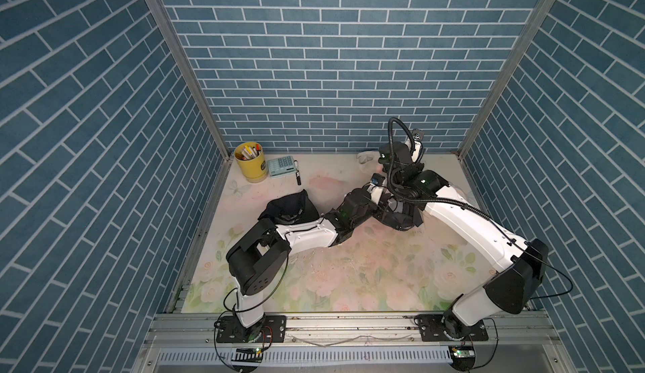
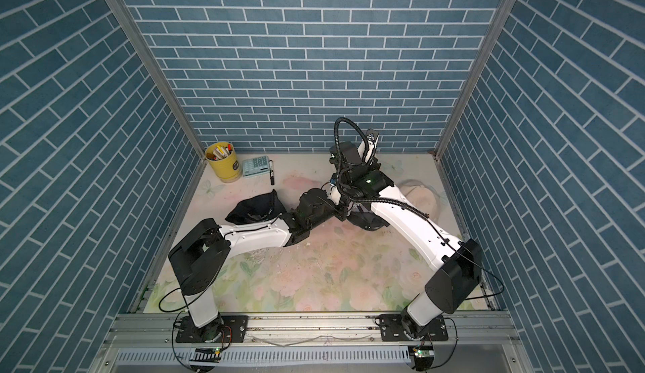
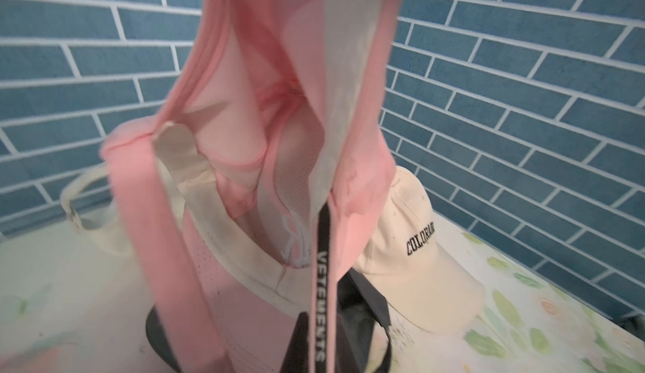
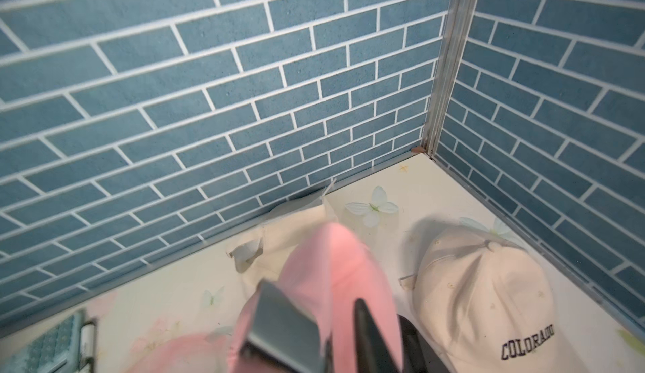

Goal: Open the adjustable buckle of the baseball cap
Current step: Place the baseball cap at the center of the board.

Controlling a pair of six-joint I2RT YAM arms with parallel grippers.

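I need to move my left gripper back and down next and let go of the pink cap (image 3: 279, 74) on the bare tabletop. That spot is below the gripper and nearer my base, clear of caps.
A pink baseball cap (image 3: 279, 74) hangs upside down right in front of the left wrist camera. Its thin strap (image 3: 323, 266), printed VETEMENTS on a black band, runs down into my left gripper (image 3: 323, 340), which is shut on it. In the right wrist view the pink cap (image 4: 331, 266) lies between the grey finger (image 4: 279, 322) and the black finger of my right gripper (image 4: 335, 319), whose jaws stand apart. The buckle itself does not show clearly. In both top views the two wrists meet mid-table and hide the pink cap.
A beige COLORADO cap (image 4: 488, 301) lies near the back right corner. A white cap (image 4: 289, 228) rests against the back wall. One black cap (image 1: 289, 207) lies behind the left arm, another (image 3: 363, 305) under the grippers. A yellow pen cup (image 1: 249, 161) and calculator (image 1: 282, 167) stand back left.
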